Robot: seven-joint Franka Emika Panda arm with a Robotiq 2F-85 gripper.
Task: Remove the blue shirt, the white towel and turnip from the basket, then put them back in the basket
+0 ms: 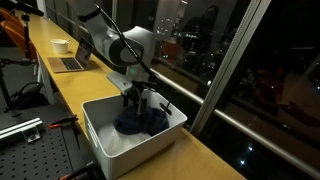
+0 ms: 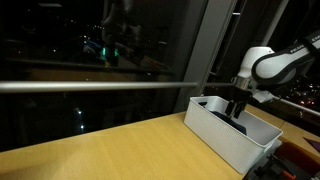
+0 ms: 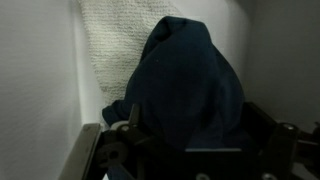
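My gripper stays low next and draws its spread fingers together onto the cloth, since the bunched middle of the blue shirt lies between them.
The blue shirt point(image 3: 185, 80) lies bunched in a heap inside the white basket point(image 1: 130, 160), which also shows in an exterior view point(image 2: 225, 138). The shirt appears as a dark mound in an exterior view point(image 1: 138, 123). The white towel point(image 3: 115, 40) lies under and behind it against the basket wall. My gripper point(image 3: 195, 130) is lowered into the basket point(image 1: 135, 108) point(image 2: 237, 112), its fingers spread on either side of the shirt heap. The turnip is hidden or out of view.
The basket stands on a long wooden counter point(image 1: 60, 85) along a dark window. A laptop point(image 1: 72, 62) and a white cup point(image 1: 61, 45) sit further back. A metal breadboard plate point(image 1: 30, 150) lies beside the counter.
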